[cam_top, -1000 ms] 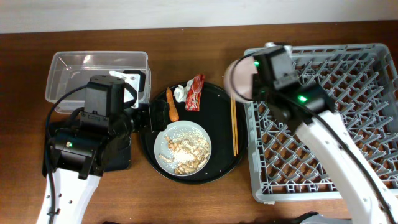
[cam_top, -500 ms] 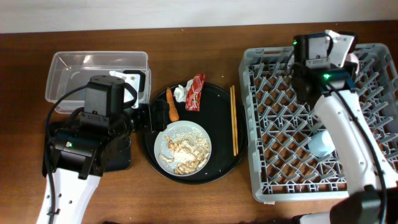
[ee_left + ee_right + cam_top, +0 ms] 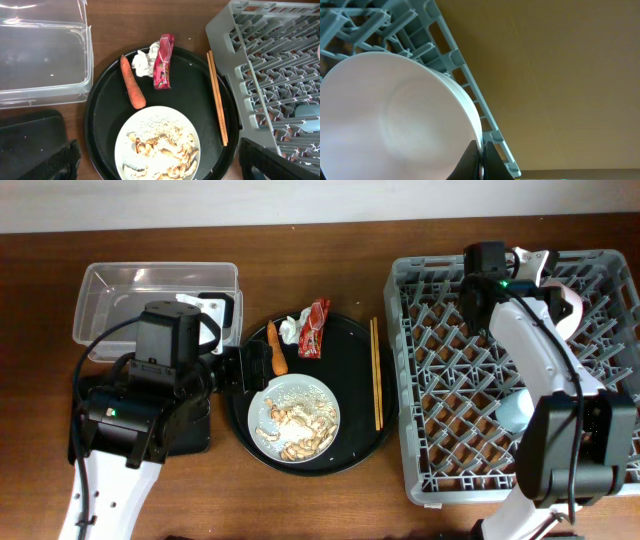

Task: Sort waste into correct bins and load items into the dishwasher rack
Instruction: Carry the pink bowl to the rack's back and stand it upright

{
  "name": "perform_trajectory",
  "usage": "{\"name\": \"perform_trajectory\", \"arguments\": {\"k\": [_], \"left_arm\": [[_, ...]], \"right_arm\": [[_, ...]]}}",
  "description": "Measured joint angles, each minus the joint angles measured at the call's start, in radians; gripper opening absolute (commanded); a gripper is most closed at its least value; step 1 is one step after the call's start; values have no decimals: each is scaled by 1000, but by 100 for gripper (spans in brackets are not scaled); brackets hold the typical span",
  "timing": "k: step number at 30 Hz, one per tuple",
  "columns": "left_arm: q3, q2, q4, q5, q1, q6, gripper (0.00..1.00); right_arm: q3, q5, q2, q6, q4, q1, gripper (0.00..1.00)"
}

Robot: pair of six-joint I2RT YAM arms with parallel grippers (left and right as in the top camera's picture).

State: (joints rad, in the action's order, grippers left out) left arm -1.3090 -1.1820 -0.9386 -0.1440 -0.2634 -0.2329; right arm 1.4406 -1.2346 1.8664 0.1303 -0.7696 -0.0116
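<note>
The right gripper shifts to the left in the overhead view along the rack's far side next. It lowers the pink bowl among the rack's wires (image 3: 449, 298), as they stand empty.
My right gripper (image 3: 481, 162) is shut on the rim of the pink bowl (image 3: 395, 120). It holds the bowl on its side over the far right corner of the grey dishwasher rack (image 3: 450, 460); the bowl also shows in the overhead view (image 3: 572, 310). The light-blue cup (image 3: 515, 410) lies in the rack. My left gripper (image 3: 160, 170) is open and empty above the plate (image 3: 125, 145) of rice-and-food scraps (image 3: 160, 150). The carrot (image 3: 132, 82), tissue (image 3: 144, 62), red wrapper (image 3: 163, 68) and chopsticks (image 3: 217, 97) lie on the round black tray (image 3: 100, 115).
The clear tub (image 3: 150, 285) stands at the far left. The shallow black tray bin (image 3: 190, 430) lies in front of it, mostly hidden under my left arm. The rack's left wall (image 3: 235, 55) stands right next to the chopsticks.
My right arm has carried the bowl from the rack's far left corner to its far right corner. The blue cup in the rack has come into view. The left arm has not moved.
</note>
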Motion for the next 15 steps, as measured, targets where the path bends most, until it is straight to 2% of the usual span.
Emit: {"name": "perform_trajectory", "arguments": {"k": [9,15], "left_arm": [[0,0,0,0,0,0,99],[0,0,0,0,0,0,99]], "right_arm": [[-14,-22,24,-2,0,-131,4],[-34,-102,55,-13,29,-143,4]]}}
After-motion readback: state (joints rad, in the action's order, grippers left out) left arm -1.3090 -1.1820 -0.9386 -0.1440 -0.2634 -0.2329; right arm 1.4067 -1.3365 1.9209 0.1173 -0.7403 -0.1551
